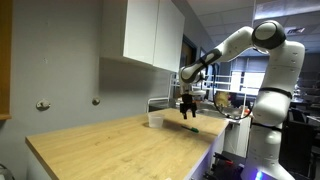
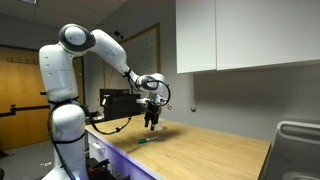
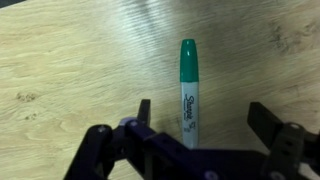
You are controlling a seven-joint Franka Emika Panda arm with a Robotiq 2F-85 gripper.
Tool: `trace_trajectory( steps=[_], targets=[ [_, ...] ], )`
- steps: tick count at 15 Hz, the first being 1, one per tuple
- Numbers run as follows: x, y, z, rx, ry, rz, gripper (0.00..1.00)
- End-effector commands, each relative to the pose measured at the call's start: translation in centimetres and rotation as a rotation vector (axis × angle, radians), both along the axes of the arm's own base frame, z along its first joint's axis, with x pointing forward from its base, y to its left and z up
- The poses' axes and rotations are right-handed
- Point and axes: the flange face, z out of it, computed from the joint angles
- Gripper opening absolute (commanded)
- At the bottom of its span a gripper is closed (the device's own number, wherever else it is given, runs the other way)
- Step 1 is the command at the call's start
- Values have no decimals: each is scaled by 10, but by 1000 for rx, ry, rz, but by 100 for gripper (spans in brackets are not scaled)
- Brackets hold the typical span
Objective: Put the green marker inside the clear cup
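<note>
I need to lower my gripper next onto the marker's white body (image 2: 148, 140) (image 3: 189, 106) below it and close, because my open fingers are already on both sides of the marker's body.
The green marker (image 3: 189, 90) lies flat on the wooden counter, green cap pointing away, between my open fingers in the wrist view. It also shows as a thin stick with a green cap in both exterior views (image 1: 192, 127) (image 2: 146, 139). My gripper (image 3: 203, 118) is open and empty, hovering just above the marker (image 1: 187, 113) (image 2: 150, 122). The clear cup (image 1: 156, 119) stands upright on the counter, a short way beside the gripper. It is out of the wrist view, but it shows just behind the gripper fingers in the exterior view with the robot base at the left.
The wooden counter (image 1: 110, 145) runs along the wall under white cabinets (image 1: 152, 35). A sink or rack (image 2: 298, 150) sits at the counter's end. The counter edge is close to the marker (image 2: 140, 152). A cluttered desk (image 1: 225, 100) stands behind the gripper.
</note>
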Motion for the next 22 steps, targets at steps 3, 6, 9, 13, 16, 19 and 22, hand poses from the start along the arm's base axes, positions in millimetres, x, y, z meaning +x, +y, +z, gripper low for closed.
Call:
trace_trajectory(
  steps=[3,6,9,13,16,19,22],
  targets=[
    [13,-2,-36,10,94,25,100],
    [15,-1,-53,29,133,65,100],
    [18,-1,-65,32,160,92,75],
    [21,-2,-71,35,179,99,52],
    [23,-1,-67,32,183,103,28],
    [24,-1,-64,28,181,104,5],
    [25,0,-57,22,170,108,9]
  ],
)
